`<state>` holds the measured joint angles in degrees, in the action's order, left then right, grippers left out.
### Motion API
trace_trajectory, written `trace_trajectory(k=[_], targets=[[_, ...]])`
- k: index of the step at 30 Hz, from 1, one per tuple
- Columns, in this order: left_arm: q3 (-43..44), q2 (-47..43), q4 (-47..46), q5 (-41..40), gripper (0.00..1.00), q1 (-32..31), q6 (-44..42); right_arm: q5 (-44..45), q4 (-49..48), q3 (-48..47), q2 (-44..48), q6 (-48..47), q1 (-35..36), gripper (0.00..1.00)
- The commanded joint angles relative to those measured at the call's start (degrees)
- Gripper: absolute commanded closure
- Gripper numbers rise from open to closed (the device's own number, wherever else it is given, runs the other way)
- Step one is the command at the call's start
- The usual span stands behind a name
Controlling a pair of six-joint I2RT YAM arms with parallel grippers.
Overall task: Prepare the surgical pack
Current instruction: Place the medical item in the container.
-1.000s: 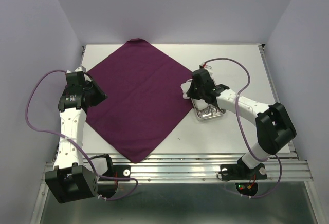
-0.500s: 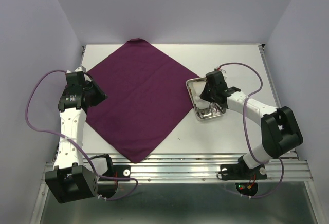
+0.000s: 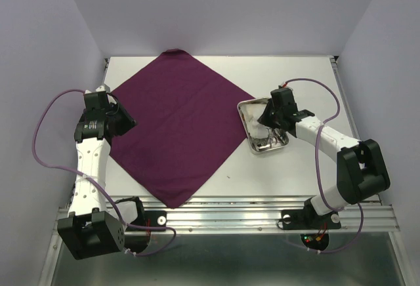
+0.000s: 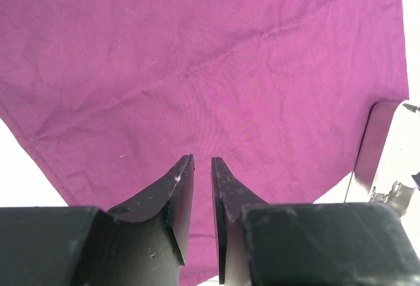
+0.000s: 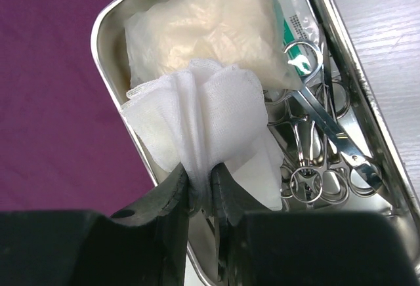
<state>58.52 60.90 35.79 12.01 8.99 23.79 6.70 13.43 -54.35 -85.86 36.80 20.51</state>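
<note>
The gauze pad in my right gripper needs to go up slightly next and across the tray, away from the cloth. Then it should go down over the uncovered metal instruments (image 3: 273, 137) (image 5: 323, 149).
The dark purple cloth (image 3: 177, 125) lies spread flat as a diamond on the white table. Off its right corner stands the steel tray (image 3: 244, 106), holding a plastic-wrapped pack (image 5: 203, 23) and thin metal instruments (image 5: 321, 142). My right gripper (image 5: 200, 181) hangs over the tray (image 5: 108, 20), shut on a folded white gauze pad (image 5: 197, 115) that bunches between its fingers. My left gripper (image 4: 202, 164) hovers over the left part of the cloth (image 4: 197, 56). Its jaws stand a narrow gap apart with nothing between them.
The tray's rim (image 4: 374, 142) shows at the right edge of the left wrist view. Bare white table (image 3: 308, 79) surrounds the cloth and tray. A purple cable (image 3: 315, 89) loops above the right arm.
My right arm has shifted to the right, off the cloth's right corner to above the tray, uncovering the tray's upper left part. The left arm has not moved.
</note>
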Motion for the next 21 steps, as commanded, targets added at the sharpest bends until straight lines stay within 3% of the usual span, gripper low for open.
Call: trace_trajectory(k=[1, 21], targets=[[-0.25, -1.31, -1.07, 0.47, 0.71, -0.29, -0.94, -3.0, -1.04, -0.93, 2.37, -1.2, -0.12, 0.9], [0.72, -1.14, -0.64, 0.38, 0.71, -0.29, -1.03, -1.87, -0.07, -4.1, 6.5, -1.99, -2.67, 0.9]])
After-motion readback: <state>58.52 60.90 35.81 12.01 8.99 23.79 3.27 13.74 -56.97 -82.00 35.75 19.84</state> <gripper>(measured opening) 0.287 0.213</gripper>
